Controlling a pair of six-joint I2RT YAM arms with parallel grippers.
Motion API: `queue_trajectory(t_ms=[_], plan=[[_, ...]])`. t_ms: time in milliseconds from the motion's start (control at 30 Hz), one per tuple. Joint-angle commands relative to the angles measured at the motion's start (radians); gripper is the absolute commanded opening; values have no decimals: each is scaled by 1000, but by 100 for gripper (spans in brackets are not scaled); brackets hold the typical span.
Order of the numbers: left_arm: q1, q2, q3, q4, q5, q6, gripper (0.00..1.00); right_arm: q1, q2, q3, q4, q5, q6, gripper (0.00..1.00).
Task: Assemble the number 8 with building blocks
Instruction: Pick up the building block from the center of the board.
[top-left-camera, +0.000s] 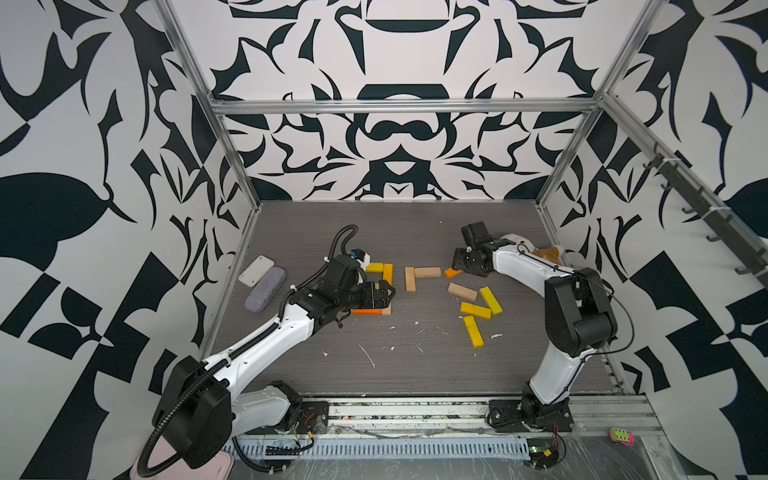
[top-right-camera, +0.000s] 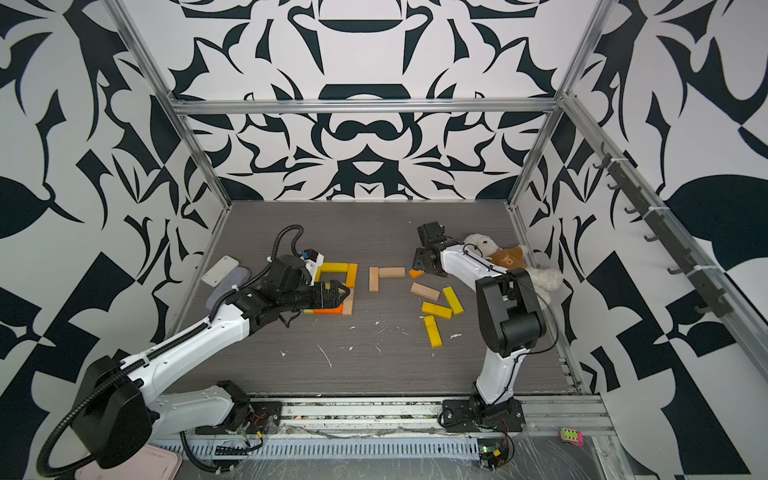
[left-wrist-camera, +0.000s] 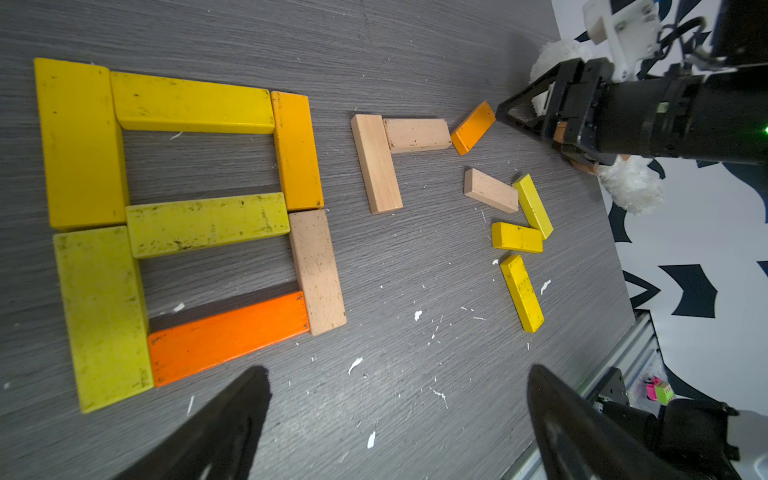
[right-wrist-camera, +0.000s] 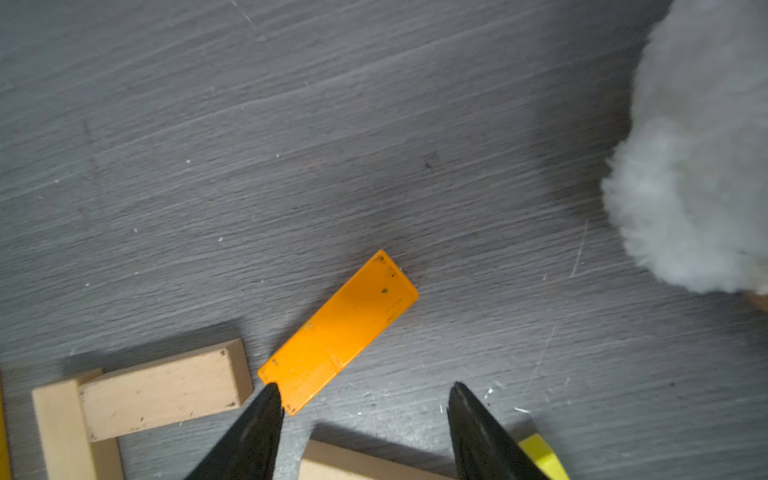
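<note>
The loose orange block (top-left-camera: 452, 272) (right-wrist-camera: 338, 332) is below my right gripper, toward the tan L. My right gripper is open and still empty, and it next needs to lower its fingers that way to go around the block.
Several yellow, orange and tan building blocks lie joined as two stacked squares (left-wrist-camera: 191, 104), partly hidden under my left arm in both top views (top-right-camera: 351, 274). My left gripper (left-wrist-camera: 399, 370) hangs open over bare table beside this figure (top-left-camera: 388, 293). Two tan blocks (top-left-camera: 428, 272) form an L further right. Next to them lies a loose orange block (right-wrist-camera: 338, 332), askew (top-left-camera: 452, 273). My right gripper (right-wrist-camera: 365, 388) is open just above it. One fingertip (right-wrist-camera: 270, 395) is at the block's near corner, and nothing lies between the fingers.
A loose tan block (top-left-camera: 462, 291) and three yellow blocks (top-left-camera: 475, 310) lie right of centre. A white and brown plush toy (top-right-camera: 507, 257) sits behind my right arm. A white case (top-left-camera: 256, 270) and a grey case (top-left-camera: 266, 289) rest at the left wall.
</note>
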Motion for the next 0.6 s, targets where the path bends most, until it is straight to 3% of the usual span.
queue_trajectory(t_ms=[0,400,567], plan=[[2,7,0,10,14,0,99,0,16,15,63,-34,37,69],[2,11,-8,5,13,-1,99,0,115,73,62,-28,50,70],[3,7,-14,1,8,-1,99,0,165,122,24,-7,25,63]])
